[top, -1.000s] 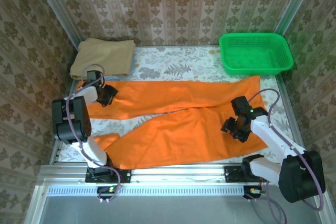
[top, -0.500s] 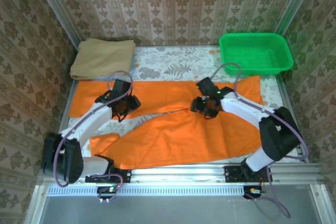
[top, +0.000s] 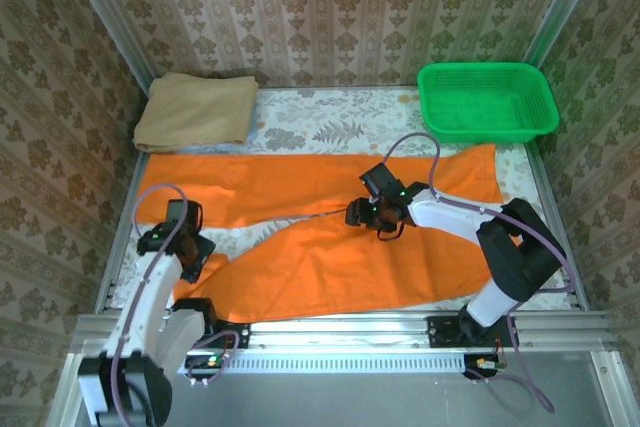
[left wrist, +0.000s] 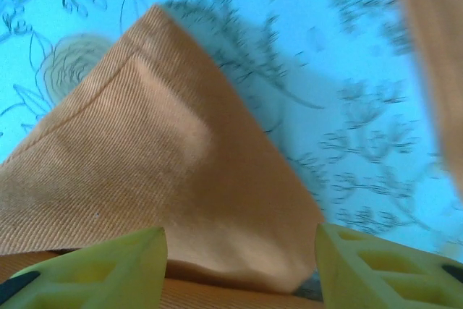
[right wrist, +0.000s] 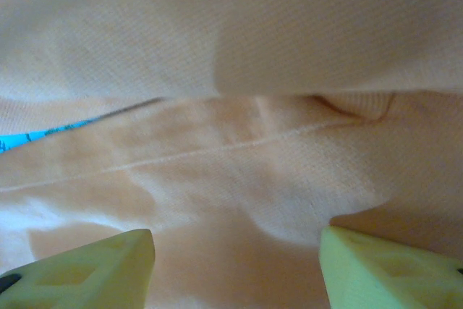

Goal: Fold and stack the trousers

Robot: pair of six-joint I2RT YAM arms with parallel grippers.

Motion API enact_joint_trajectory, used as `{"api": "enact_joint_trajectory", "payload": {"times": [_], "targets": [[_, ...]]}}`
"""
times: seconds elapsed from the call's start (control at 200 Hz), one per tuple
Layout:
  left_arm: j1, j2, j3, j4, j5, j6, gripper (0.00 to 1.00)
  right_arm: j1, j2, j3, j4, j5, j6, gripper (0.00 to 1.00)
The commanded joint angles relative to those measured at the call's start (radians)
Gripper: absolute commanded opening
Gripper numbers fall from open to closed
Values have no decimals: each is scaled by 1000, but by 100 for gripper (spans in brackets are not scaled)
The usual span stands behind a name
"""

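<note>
My left gripper comes down onto the ribbed fold at the trouser leg's end next, before it closes.
The bright orange trousers [top: 330,222] lie spread across the table, waist at the right, one leg running along the far side to the left, the other angled toward the near left. My left gripper [top: 190,247] hovers over the near leg's folded cuff corner [left wrist: 166,157], jaws open and wide apart around the fabric tip. My right gripper [top: 372,215] sits low over the crotch area where the legs split [right wrist: 239,142], open, its yellow fingertips [right wrist: 376,273] pressing near the cloth.
A green plastic basket [top: 487,100] stands at the far right corner. A folded tan cloth [top: 195,110] lies at the far left corner. The floral tablecloth [top: 330,127] shows along the back and at the left edge [left wrist: 347,56].
The left gripper swung from the far leg back toward the near-left cuff. The right gripper moved from the near right to the crotch and edged slightly left.
</note>
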Motion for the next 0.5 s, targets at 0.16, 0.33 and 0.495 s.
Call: {"api": "enact_joint_trajectory", "payload": {"times": [0.16,0.33,0.495], "targets": [[19,261,75,60,-22,36,62,-70,-74,-91,96,-81,-37,67],[18,362,34,182,8,36,44,-119,-114,-117,98,-93,-63,68],[-15,427,41,198,13,36,11,-164,-145,-133,86,-110,-72,67]]}}
